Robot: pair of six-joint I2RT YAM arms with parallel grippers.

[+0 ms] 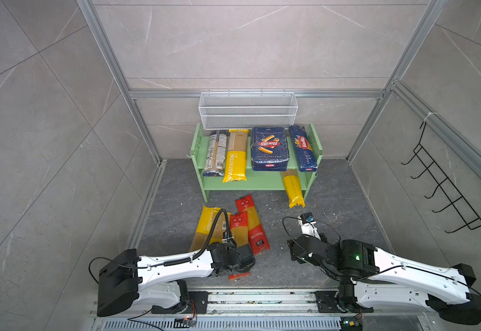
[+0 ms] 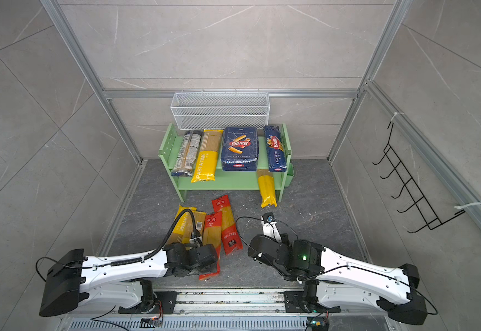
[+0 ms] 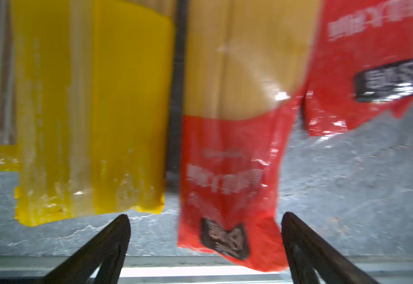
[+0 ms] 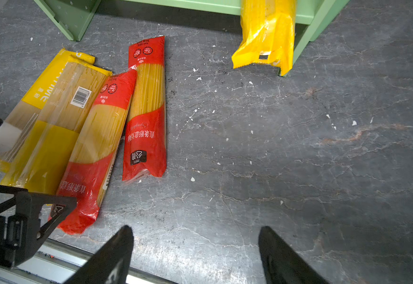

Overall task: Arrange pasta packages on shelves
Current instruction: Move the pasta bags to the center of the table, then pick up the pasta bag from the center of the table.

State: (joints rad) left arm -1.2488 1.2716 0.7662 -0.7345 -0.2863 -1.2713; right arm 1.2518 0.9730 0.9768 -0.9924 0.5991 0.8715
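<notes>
I will edge my left gripper toward the farther red bag next and lower astride the near end [image 2: 210,273] [image 3: 228,194] of the nearer red bag, which lies below the gripper, because one finger overlaps that bag's corner.
The green shelves [image 1: 197,143] [image 2: 168,143] stand at the back. Their top board carries a clear brownish bag [image 1: 216,152], a yellow bag [image 1: 235,157], a wide blue Barilla pack [image 1: 269,149] and a narrow one [image 1: 303,149]. Another yellow bag [image 1: 293,189] [image 4: 264,37] pokes out of the lower board. On the floor lie yellow bags [image 1: 206,226] [image 3: 90,123] and two red bags [image 1: 255,226] [image 3: 230,172]. My left gripper [image 3: 205,218] is open, with the nearer red bag's end below it. My right gripper [image 4: 195,233] is open over bare floor.
A white mesh basket [image 1: 248,110] hangs above the shelves. A black wire hook rack [image 1: 445,183] is on the right wall. A metal rail [image 1: 262,301] runs along the front edge. Pasta crumbs dot the dark stone floor [image 4: 299,147].
</notes>
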